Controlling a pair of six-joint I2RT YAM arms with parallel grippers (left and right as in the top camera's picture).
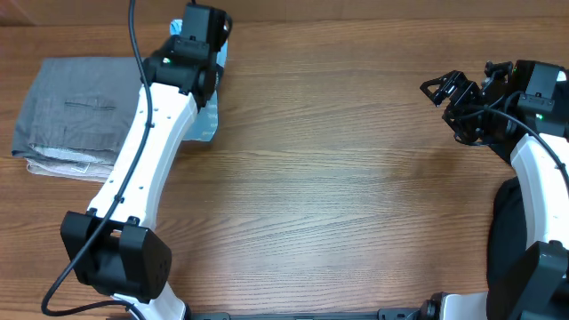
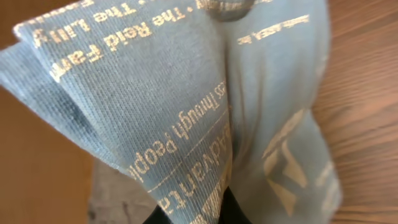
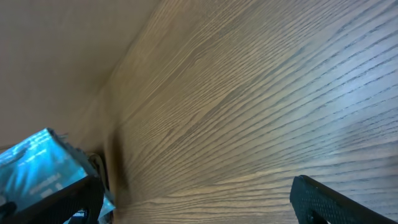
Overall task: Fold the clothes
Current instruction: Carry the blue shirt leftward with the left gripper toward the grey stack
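I will carry the shirt to the left in the overhead view with my left gripper next. Then I will lower it onto the folded grey garment and open the gripper.
The light blue T-shirt with pale lettering fills the left wrist view, bunched and hanging in folds. My left gripper is shut on a fold of it at the bottom edge. In the overhead view the left gripper is at the far left-centre of the table. Only strips of the shirt show beside and under the arm. My right gripper is open and empty above bare wood at the far right. The right wrist view shows nothing between its fingers.
A folded grey garment lies on a white one at the table's left edge, just left of my left arm; grey cloth also shows in the left wrist view. The wooden table spans the middle.
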